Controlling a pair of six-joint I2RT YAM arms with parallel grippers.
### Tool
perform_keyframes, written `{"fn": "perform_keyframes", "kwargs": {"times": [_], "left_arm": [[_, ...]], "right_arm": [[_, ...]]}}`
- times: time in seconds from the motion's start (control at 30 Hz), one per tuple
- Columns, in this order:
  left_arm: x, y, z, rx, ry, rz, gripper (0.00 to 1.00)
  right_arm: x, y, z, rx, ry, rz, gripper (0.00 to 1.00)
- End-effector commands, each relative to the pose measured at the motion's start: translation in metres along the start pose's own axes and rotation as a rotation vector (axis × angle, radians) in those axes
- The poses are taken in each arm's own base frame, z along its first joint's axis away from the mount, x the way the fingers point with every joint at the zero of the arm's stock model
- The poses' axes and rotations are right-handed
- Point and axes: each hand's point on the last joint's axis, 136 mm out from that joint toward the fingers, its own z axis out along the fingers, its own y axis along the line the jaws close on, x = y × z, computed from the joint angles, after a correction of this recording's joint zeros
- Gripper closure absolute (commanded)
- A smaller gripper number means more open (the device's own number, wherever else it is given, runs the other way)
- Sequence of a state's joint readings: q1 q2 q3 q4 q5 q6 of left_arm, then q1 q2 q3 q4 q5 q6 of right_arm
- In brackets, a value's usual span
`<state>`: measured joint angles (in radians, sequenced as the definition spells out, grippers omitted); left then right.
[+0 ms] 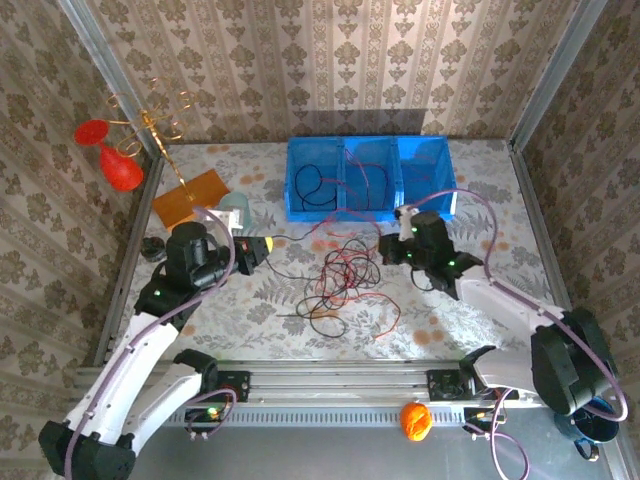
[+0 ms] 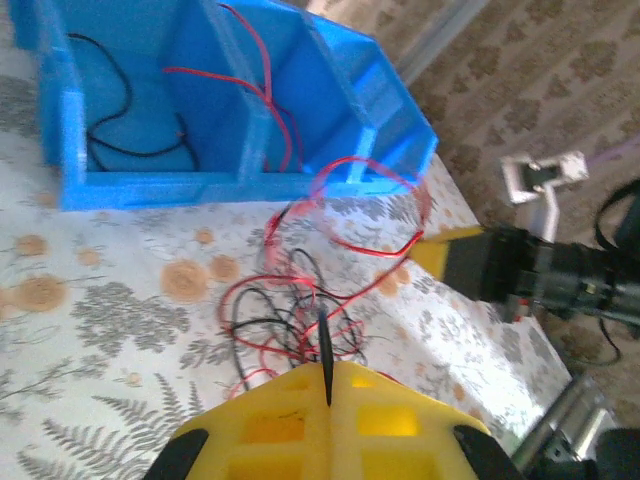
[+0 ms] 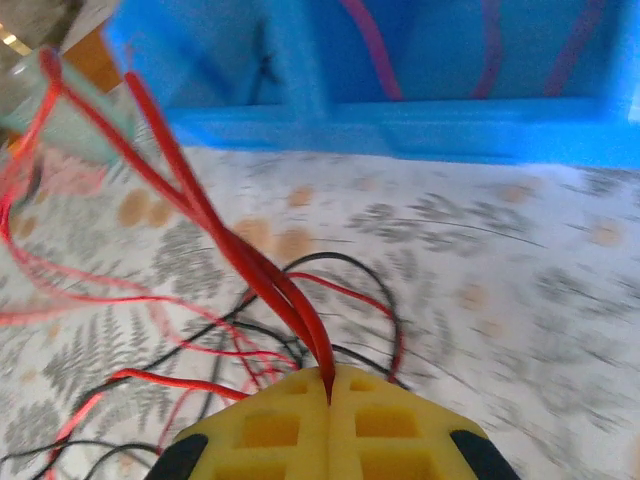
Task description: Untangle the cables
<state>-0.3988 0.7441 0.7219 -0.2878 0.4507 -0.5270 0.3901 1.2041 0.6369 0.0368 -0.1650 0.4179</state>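
The bare tabletop lies on the right gripper's side opposite the wires, so the right gripper needs to move there next, away from the tangle, and release the doubled red cable (image 3: 240, 250).
The cables (image 1: 343, 275) lie as a loose tangle of thin red and black wires on the floral table between the two arms. My left gripper (image 1: 268, 243) sits just left of the tangle. In the left wrist view its yellow jaws (image 2: 328, 365) are shut on a black cable (image 2: 324, 340) that runs out toward the heap. My right gripper (image 1: 388, 245) is at the tangle's right side. In the right wrist view it (image 3: 330, 372) is shut on a doubled red cable (image 3: 240, 250) that rises up and to the left.
A blue three-compartment bin (image 1: 420, 190) stands behind the tangle, with a black cable (image 1: 312, 185) and a red one (image 1: 372, 180) inside. An orange board (image 1: 190, 195) and a pale cup (image 1: 237, 208) lie at back left. Red ornaments (image 1: 110, 160) hang by the left wall.
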Motion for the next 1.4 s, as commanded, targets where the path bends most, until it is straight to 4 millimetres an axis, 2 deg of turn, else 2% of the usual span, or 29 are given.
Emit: {"fn": "perform_keyframes", "kwargs": {"times": [0.0, 0.1, 0.23, 0.37, 0.47, 0.63, 0.77, 0.83, 0.97, 1.0, 1.07, 1.13, 1.27, 1.37], "left_arm": [[0.001, 0.011, -0.005, -0.036, -0.011, -0.030, 1.00], [-0.004, 0.013, -0.009, -0.039, -0.029, -0.034, 1.00], [-0.014, 0.004, -0.016, -0.019, -0.037, -0.008, 1.00], [-0.041, -0.010, -0.040, -0.042, -0.097, 0.061, 1.00], [-0.062, -0.025, -0.052, -0.015, -0.134, 0.083, 1.00], [-0.097, -0.054, -0.067, 0.036, -0.190, 0.126, 1.00], [-0.122, -0.080, -0.070, 0.125, -0.211, 0.135, 1.00], [-0.127, -0.090, -0.069, 0.181, -0.200, 0.129, 1.00], [-0.127, -0.102, -0.061, 0.262, -0.183, 0.124, 1.00], [-0.125, -0.102, -0.058, 0.270, -0.178, 0.124, 1.00], [-0.117, -0.102, -0.051, 0.291, -0.157, 0.125, 1.00], [-0.109, -0.102, -0.045, 0.303, -0.133, 0.123, 1.00], [-0.090, -0.100, -0.032, 0.323, -0.091, 0.132, 1.00], [-0.072, -0.088, -0.018, 0.306, -0.057, 0.119, 1.00]], "right_arm": [[0.005, -0.022, -0.014, 0.051, -0.004, 0.084, 1.00], [0.011, -0.043, -0.022, 0.103, -0.008, 0.140, 1.00], [0.022, -0.060, -0.029, 0.176, 0.007, 0.161, 1.00], [0.030, -0.093, -0.046, 0.312, -0.025, 0.243, 1.00], [0.039, -0.107, -0.050, 0.356, -0.014, 0.278, 1.00], [0.051, -0.123, -0.052, 0.410, 0.005, 0.321, 1.00], [0.053, -0.123, -0.048, 0.411, 0.022, 0.320, 1.00], [0.055, -0.123, -0.047, 0.405, 0.032, 0.320, 1.00], [0.047, -0.106, -0.047, 0.319, 0.004, 0.307, 1.00], [0.045, -0.101, -0.049, 0.296, -0.004, 0.296, 0.97], [0.036, -0.080, -0.052, 0.208, -0.023, 0.258, 0.79], [0.029, -0.060, -0.057, 0.155, -0.034, 0.201, 0.70], [0.019, -0.027, -0.066, 0.095, -0.042, 0.080, 0.61], [0.011, -0.002, -0.070, 0.025, -0.052, 0.008, 0.59]]}}
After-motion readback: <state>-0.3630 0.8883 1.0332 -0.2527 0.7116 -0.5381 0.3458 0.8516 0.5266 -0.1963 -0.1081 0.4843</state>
